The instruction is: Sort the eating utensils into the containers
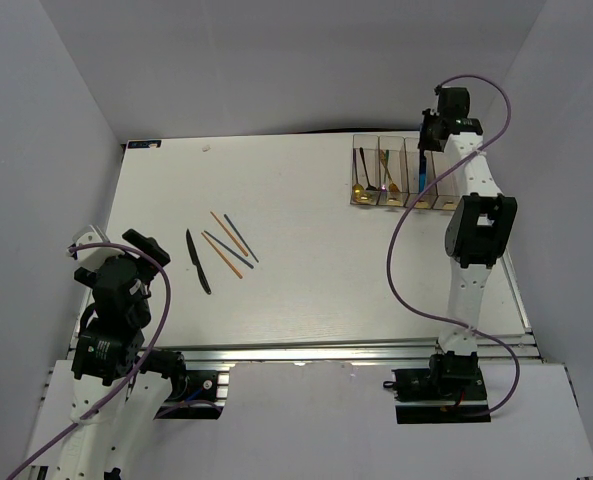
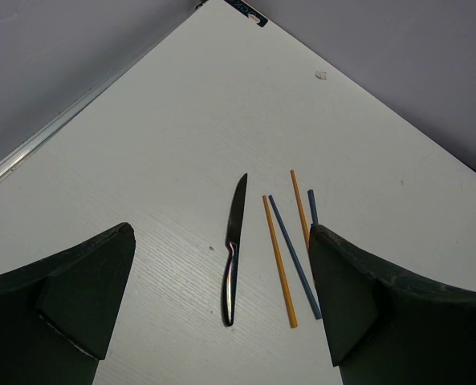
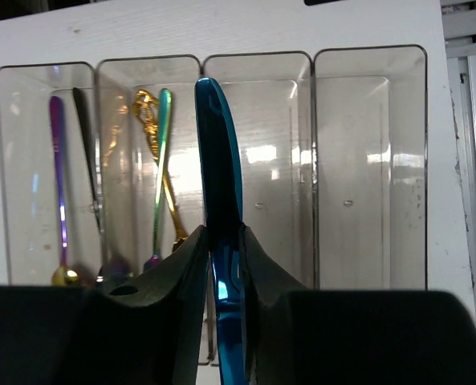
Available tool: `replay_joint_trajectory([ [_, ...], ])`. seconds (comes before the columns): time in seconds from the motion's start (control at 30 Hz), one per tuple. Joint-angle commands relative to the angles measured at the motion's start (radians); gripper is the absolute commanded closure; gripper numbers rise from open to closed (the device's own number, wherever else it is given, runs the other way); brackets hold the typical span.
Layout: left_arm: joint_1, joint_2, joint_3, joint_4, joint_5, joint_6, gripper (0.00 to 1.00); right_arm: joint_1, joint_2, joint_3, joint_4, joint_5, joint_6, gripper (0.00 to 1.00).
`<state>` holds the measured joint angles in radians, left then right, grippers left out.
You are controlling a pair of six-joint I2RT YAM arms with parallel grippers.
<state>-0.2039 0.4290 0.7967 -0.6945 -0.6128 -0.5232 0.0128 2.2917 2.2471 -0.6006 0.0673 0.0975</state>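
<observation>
The blue knife [image 3: 218, 160] hangs over the side of the empty third bin. My right gripper moves away from the gold fork and down over that bin next.
My right gripper [image 3: 225, 241] is shut on a blue knife [image 3: 218, 160] and holds it above the clear bins [image 3: 366, 56], over the wall between the second and third. In the top view it [image 1: 429, 135] hangs over the bin row [image 1: 401, 175]. The left two bins hold spoons [image 3: 58, 176] and a gold fork [image 3: 153, 136]; the right two show nothing inside. My left gripper [image 2: 221, 305] is open above the table, near a black knife [image 2: 234, 253] and orange [image 2: 279, 261] and blue chopsticks [image 2: 294, 257]. They lie mid-left on the table [image 1: 198, 262].
White walls enclose the table on the left, back and right. The table's right edge and metal rail [image 3: 474, 160] run just beside the bins. A small label [image 1: 144, 145] lies at the far left corner.
</observation>
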Motion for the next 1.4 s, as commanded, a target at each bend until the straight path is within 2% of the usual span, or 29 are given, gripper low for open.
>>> replay_joint_trajectory([
  [0.0,-0.008,0.002,-0.001,0.02,0.007,0.008,0.02,-0.019,-0.002,-0.021,0.14,-0.014,-0.035,1.0],
  [0.1,-0.009,-0.002,-0.001,0.02,0.005,0.008,0.02,-0.031,0.051,0.038,0.147,0.005,-0.047,1.0],
  [0.23,-0.008,-0.007,-0.001,0.02,0.002,0.006,0.02,-0.04,0.058,0.009,0.226,0.014,-0.028,1.0],
  [0.43,-0.008,-0.01,-0.004,0.02,-0.001,0.005,0.02,-0.043,0.084,0.031,0.24,-0.006,-0.031,1.0],
  [0.5,-0.008,-0.007,-0.002,0.02,0.002,0.005,0.02,-0.043,0.077,0.01,0.245,-0.009,-0.03,0.97],
  [0.57,-0.008,-0.003,-0.002,0.02,0.002,0.006,0.02,-0.043,0.069,-0.036,0.26,-0.006,-0.027,0.85],
  [0.6,-0.008,-0.001,-0.001,0.02,0.002,0.006,0.02,-0.043,0.066,-0.05,0.263,-0.006,-0.025,0.83],
  [0.7,-0.008,-0.007,-0.002,0.018,0.001,0.005,0.02,-0.043,0.075,-0.069,0.26,-0.004,-0.021,0.67],
  [0.73,-0.008,-0.01,-0.002,0.02,0.001,0.005,0.02,-0.043,0.075,-0.069,0.257,-0.003,-0.021,0.57],
  [0.8,-0.009,-0.015,-0.002,0.018,-0.001,0.005,0.02,-0.043,0.081,-0.055,0.237,0.003,-0.005,0.49],
  [0.87,-0.009,-0.013,-0.004,0.018,-0.002,0.005,0.02,-0.04,0.063,-0.053,0.231,0.009,0.005,0.28],
  [0.93,-0.009,-0.009,-0.002,0.02,-0.001,0.005,0.02,-0.036,0.028,-0.052,0.228,0.002,0.01,0.21],
  [0.97,-0.008,-0.006,-0.004,0.018,-0.001,0.005,0.02,-0.025,0.012,-0.049,0.222,-0.007,0.01,0.11],
  [1.03,-0.008,0.005,-0.002,0.018,0.001,0.005,0.02,-0.013,-0.039,-0.041,0.197,-0.017,0.007,0.11],
  [1.07,-0.008,0.01,-0.004,0.021,-0.001,0.005,0.02,0.046,-0.064,-0.043,0.184,-0.015,0.008,0.11],
  [1.17,-0.008,0.077,-0.005,0.029,0.005,0.012,0.02,0.151,-0.19,-0.142,0.151,0.031,0.04,0.11],
  [1.2,-0.008,0.111,0.005,0.014,0.016,0.015,0.02,0.18,-0.23,-0.27,0.171,0.045,0.071,0.11],
  [1.3,-0.006,0.317,0.087,-0.083,0.004,-0.044,0.02,0.298,-0.437,-0.505,0.237,0.068,0.105,0.11],
  [1.33,-0.006,0.373,0.108,-0.079,0.046,-0.058,0.02,0.329,-0.537,-0.644,0.267,0.107,0.123,0.11],
  [1.37,-0.005,0.478,0.107,-0.054,0.074,-0.058,0.02,0.392,-0.588,-0.711,0.284,0.109,0.129,0.11],
])
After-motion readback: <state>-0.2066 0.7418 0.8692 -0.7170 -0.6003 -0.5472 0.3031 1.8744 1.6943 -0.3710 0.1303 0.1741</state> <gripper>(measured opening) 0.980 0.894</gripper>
